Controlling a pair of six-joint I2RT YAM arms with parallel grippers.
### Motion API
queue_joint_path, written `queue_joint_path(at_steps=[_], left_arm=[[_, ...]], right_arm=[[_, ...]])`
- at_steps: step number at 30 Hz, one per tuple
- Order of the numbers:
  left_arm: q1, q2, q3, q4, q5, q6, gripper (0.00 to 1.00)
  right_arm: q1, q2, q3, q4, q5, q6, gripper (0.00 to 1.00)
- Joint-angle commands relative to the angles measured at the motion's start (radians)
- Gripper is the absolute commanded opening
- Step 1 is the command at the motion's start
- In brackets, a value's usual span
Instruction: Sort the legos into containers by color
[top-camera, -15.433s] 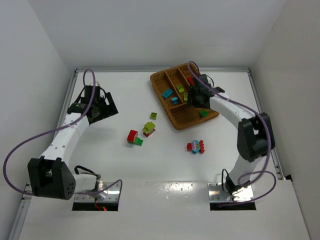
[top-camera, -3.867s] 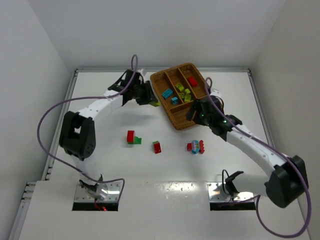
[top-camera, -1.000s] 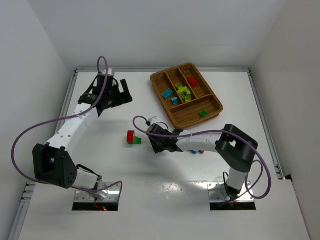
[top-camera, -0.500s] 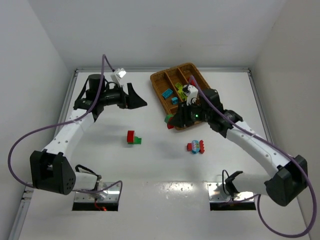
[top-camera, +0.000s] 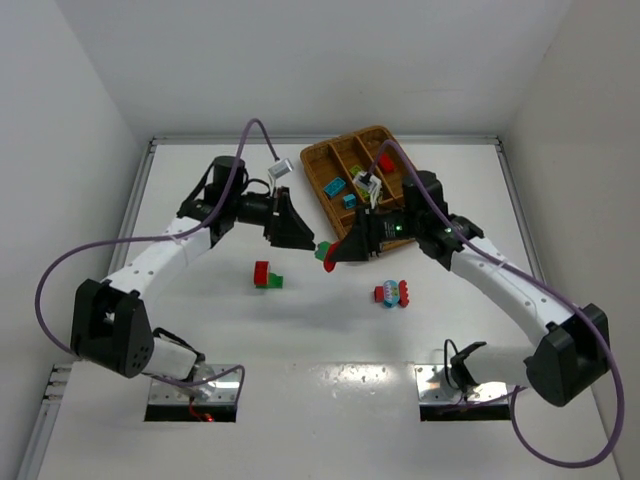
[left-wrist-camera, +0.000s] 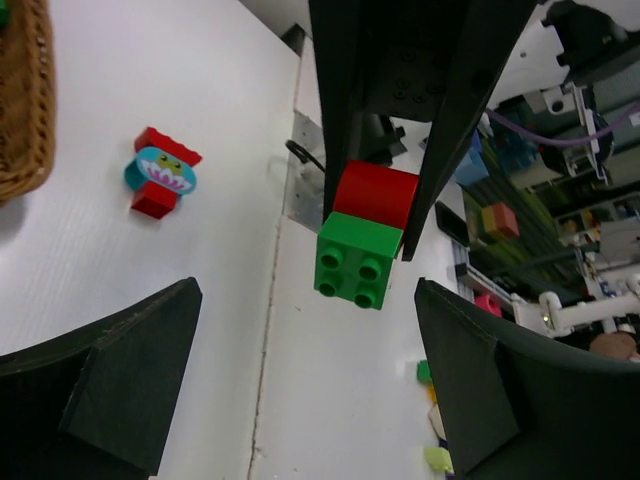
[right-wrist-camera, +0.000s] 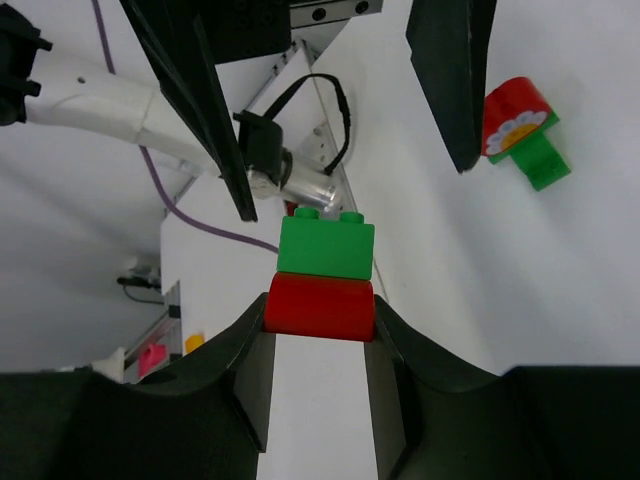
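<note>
My right gripper must leave the green brick (right-wrist-camera: 326, 248), swing outward, then tip down to release the red brick in the tray's red section.
My right gripper (top-camera: 328, 253) is shut on a red brick (right-wrist-camera: 320, 306) with a dark green brick (right-wrist-camera: 326, 248) stuck on it, held above the table left of the wicker tray (top-camera: 355, 240). My left gripper (top-camera: 297, 231) is open and faces that clump (left-wrist-camera: 365, 236) end-on, a short gap away, with its fingers (right-wrist-camera: 190, 90) on either side of the line to it. Another red and green clump (top-camera: 266, 275) and a red and cyan clump (top-camera: 392, 292) lie on the table. The tray holds cyan (top-camera: 335, 187), yellow-green (top-camera: 363, 180) and red (top-camera: 385, 162) bricks in separate sections.
The right arm crosses over the tray's near crosswise section and hides what lies in it. White walls enclose the table at the back and sides. The tray's corner (left-wrist-camera: 25, 100) and the red and cyan clump (left-wrist-camera: 160, 172) show in the left wrist view.
My left gripper has swung right and nearer, toward the right gripper. My right gripper has moved slightly left and nearer, now holding the red and green clump.
</note>
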Motion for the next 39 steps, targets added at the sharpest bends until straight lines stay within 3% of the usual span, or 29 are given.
queue_joint_path(at_steps=[1, 7, 16, 20, 23, 26, 27, 34, 36, 37, 39], left_arm=[[-0.027, 0.010, 0.009, 0.028, 0.074, 0.054, 0.92], [-0.073, 0.022, 0.041, 0.028, 0.103, 0.063, 0.74], [-0.093, 0.078, 0.073, -0.005, 0.166, 0.097, 0.59], [-0.093, 0.069, 0.073, -0.005, 0.166, 0.106, 0.39], [-0.084, 0.069, 0.073, -0.015, 0.157, 0.106, 0.17], [-0.026, 0.058, 0.073, -0.015, 0.106, 0.106, 0.01], [-0.006, 0.049, 0.073, -0.015, 0.071, 0.097, 0.00], [0.077, 0.049, 0.073, 0.041, -0.104, -0.039, 0.00], [0.098, 0.058, 0.073, 0.053, -0.189, -0.082, 0.00], [0.099, 0.058, 0.073, 0.053, -0.231, -0.093, 0.00], [0.109, 0.058, 0.073, 0.015, -0.305, -0.114, 0.00]], right_arm=[[-0.006, 0.014, 0.002, 0.096, -0.087, 0.030, 0.28], [-0.006, 0.041, 0.011, 0.127, -0.096, 0.030, 0.28], [-0.006, 0.061, 0.020, 0.120, -0.063, 0.031, 0.28], [-0.006, 0.070, 0.020, 0.120, -0.053, 0.031, 0.28], [-0.006, 0.071, 0.020, 0.053, -0.015, -0.004, 0.28], [-0.006, 0.060, 0.031, -0.051, 0.101, -0.056, 0.28], [-0.006, 0.051, 0.031, -0.068, 0.165, -0.056, 0.28], [-0.031, 0.009, 0.043, -0.145, 0.494, -0.020, 0.28], [-0.051, 0.032, 0.057, -0.171, 0.645, 0.019, 0.28], [-0.074, 0.044, 0.083, -0.204, 0.801, 0.081, 0.28], [-0.107, 0.101, 0.112, -0.223, 0.920, 0.141, 0.28]])
